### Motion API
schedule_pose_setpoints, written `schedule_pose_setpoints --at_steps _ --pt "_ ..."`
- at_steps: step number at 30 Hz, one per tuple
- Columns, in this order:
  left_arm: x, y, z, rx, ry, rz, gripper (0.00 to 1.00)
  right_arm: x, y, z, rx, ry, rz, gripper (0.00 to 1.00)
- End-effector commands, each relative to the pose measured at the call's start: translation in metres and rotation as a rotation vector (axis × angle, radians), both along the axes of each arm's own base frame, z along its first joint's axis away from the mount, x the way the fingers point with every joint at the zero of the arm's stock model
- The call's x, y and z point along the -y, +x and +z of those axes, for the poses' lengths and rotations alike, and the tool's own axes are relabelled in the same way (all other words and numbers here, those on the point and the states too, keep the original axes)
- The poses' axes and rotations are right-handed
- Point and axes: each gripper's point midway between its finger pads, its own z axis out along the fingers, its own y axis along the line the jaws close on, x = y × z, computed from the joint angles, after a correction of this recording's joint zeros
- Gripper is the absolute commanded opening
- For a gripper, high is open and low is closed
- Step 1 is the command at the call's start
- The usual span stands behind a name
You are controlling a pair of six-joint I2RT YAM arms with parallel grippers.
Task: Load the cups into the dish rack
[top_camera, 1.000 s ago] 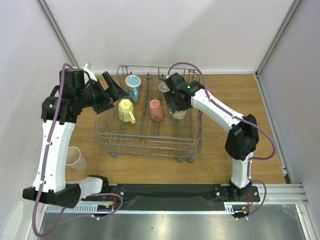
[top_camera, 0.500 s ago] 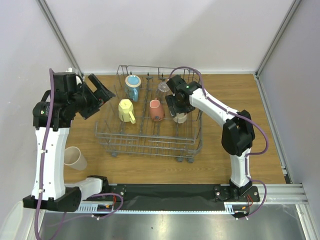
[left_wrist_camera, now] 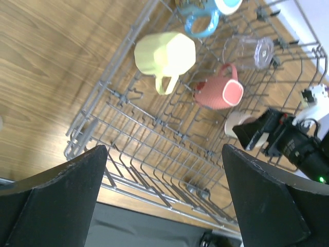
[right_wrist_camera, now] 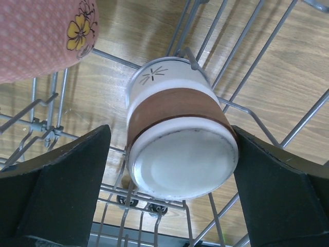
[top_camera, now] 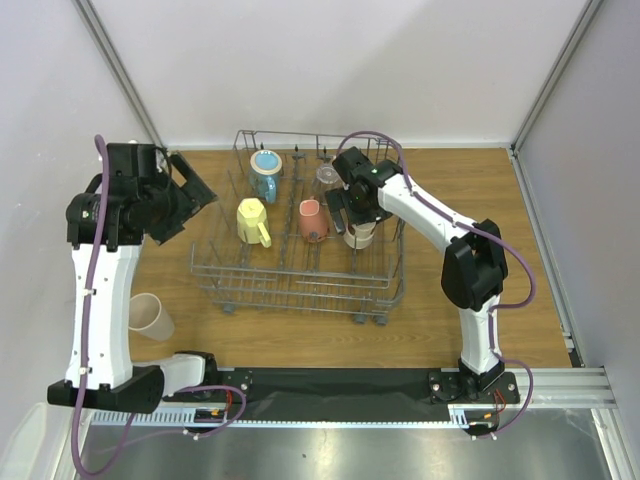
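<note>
The beige cup is the only one outside the rack (top_camera: 298, 292). Its far rim is below my left gripper, so my left gripper needs to turn and move down and back onto the beige cup's far rim next.
The grey wire dish rack (top_camera: 298, 292) stands mid-table. In it are a blue cup (top_camera: 265, 168), a pale yellow mug (top_camera: 251, 221), a salmon pink mug (top_camera: 312, 220), a clear glass (top_camera: 327, 178) and a cream-and-brown cup (top_camera: 359, 235). A beige cup (top_camera: 150, 317) stands on the table at the left. My right gripper (right_wrist_camera: 169, 154) is open, its fingers either side of the cream-and-brown cup (right_wrist_camera: 177, 131), which sits upside down on the rack wires (right_wrist_camera: 247, 110). My left gripper (left_wrist_camera: 163, 164) is open and empty, left of the rack (left_wrist_camera: 128, 128).
The left wrist view shows the yellow mug (left_wrist_camera: 165, 54), the pink mug (left_wrist_camera: 218, 93), the clear glass (left_wrist_camera: 250, 51) and the right gripper (left_wrist_camera: 280, 138) over the rack. The pink mug (right_wrist_camera: 43, 36) lies close left of the right gripper. Walls enclose the table.
My left arm has drawn back to the left, away from the rack, with the gripper empty. My right gripper has sunk slightly over the cream-and-brown cup in the rack.
</note>
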Motion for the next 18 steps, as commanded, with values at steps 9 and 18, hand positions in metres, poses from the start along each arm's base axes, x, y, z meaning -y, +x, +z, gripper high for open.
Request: schedule_pose_setpoints --at_steps 9,18 --pt "-0.045 -0.017 0.007 -0.039 0.179 0.141 1.00 -0.008 0.000 0.104 0.145 0.130 0.005 1.00" --pt "-0.064 -0.020 -0.004 -0.073 0.250 0.184 1.00 0.006 -0.029 0.180 0.266 0.266 0.010 1.00"
